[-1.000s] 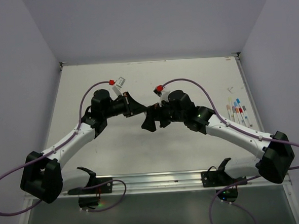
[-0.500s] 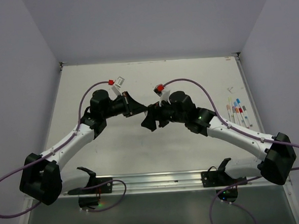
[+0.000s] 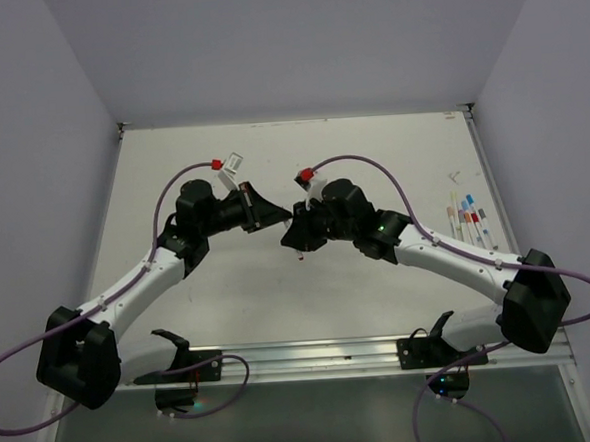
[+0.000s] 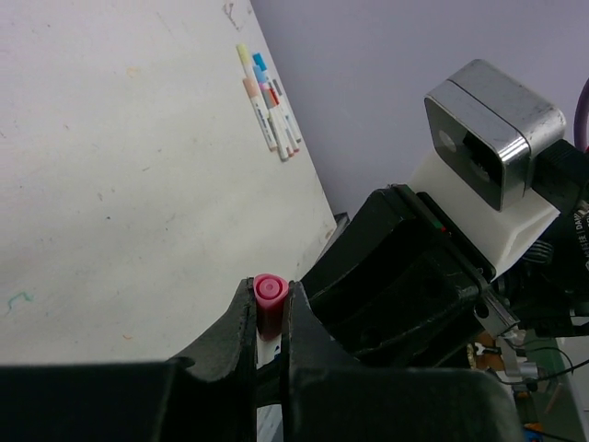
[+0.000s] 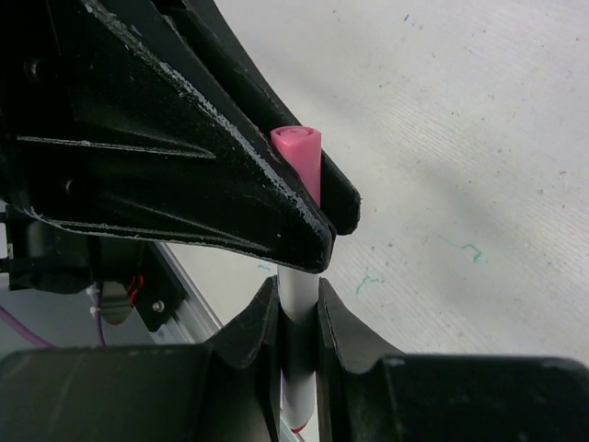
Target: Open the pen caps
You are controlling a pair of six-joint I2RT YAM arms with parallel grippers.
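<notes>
Clear tabletop lies below the pink cap point(image 4: 268, 302) on the left in the top view, so my left gripper needs to move there, come down and release it.
Both grippers meet above the middle of the table on one pen. My left gripper point(image 4: 269, 295) is shut on the pink pen cap point(image 4: 268, 302), whose end pokes out between the fingertips. In the right wrist view the same cap point(image 5: 304, 158) sits on a white pen barrel point(image 5: 298, 308), and my right gripper point(image 5: 298, 293) is shut on that barrel just below the left gripper's fingers point(image 5: 230, 175). From above, the left gripper point(image 3: 280, 215) and right gripper point(image 3: 297, 233) touch tip to tip and hide most of the pen.
Several more pens point(image 3: 469, 220) with coloured caps lie side by side near the table's right edge, also seen in the left wrist view as a row of pens point(image 4: 269, 106). A metal rail point(image 3: 313, 355) runs along the near edge between the arm bases.
My right gripper has moved left up to the left gripper and closed from wide open onto the pen barrel. The left gripper has stayed shut on the cap.
</notes>
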